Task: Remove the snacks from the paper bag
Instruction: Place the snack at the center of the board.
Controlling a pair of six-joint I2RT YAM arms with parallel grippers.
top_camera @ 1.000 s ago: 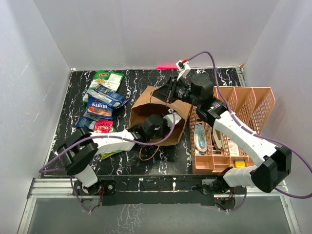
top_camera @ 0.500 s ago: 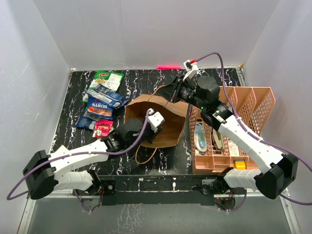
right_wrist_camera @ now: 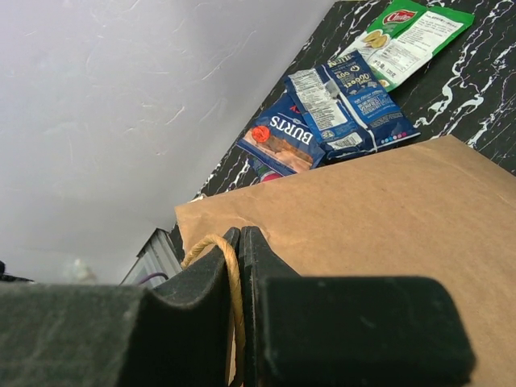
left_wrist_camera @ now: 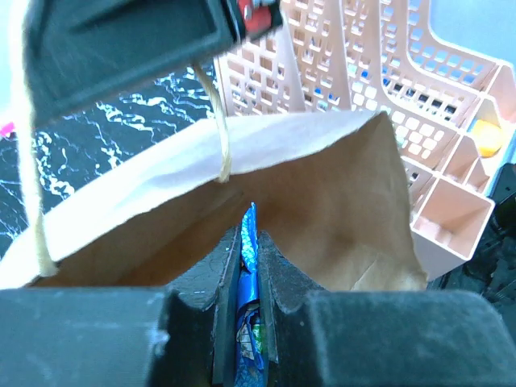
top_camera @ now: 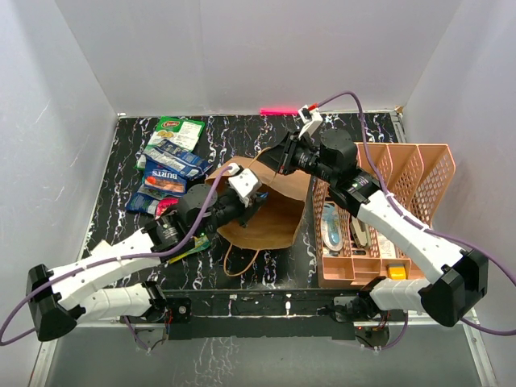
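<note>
My left gripper rises out of the bag's opening next, turns toward the BURTS packet and comes down onto the red snack (top_camera: 166,205), since other snacks lie beside the bag.
The brown paper bag (top_camera: 270,218) lies mid-table with its mouth toward the front. My right gripper (top_camera: 284,158) is shut on its twine handle (right_wrist_camera: 232,290) and holds the rim up; the bag wall (right_wrist_camera: 371,210) fills only the lower part of the right wrist view. My left gripper (top_camera: 251,205) is at the bag's mouth, shut on a blue foil snack packet (left_wrist_camera: 246,278) pinched edge-on between the pads, with the bag's inside (left_wrist_camera: 322,210) beyond it. Snacks lie at the far left: a green-white one (top_camera: 179,131), a blue one (top_camera: 179,158), the BURTS packet (top_camera: 165,179), a red one (top_camera: 168,210) and a yellow-green one (top_camera: 192,247).
The salmon-pink perforated organiser (top_camera: 403,173) with pale stationery stands right of the bag, close to my right arm; it also shows in the left wrist view (left_wrist_camera: 387,89). White walls enclose the table. A pink marker (top_camera: 276,110) lies at the back edge.
My left gripper has drawn back and up to the bag's mouth with the blue packet. The bag has shifted and tipped. My right gripper has kept its hold on the handle.
</note>
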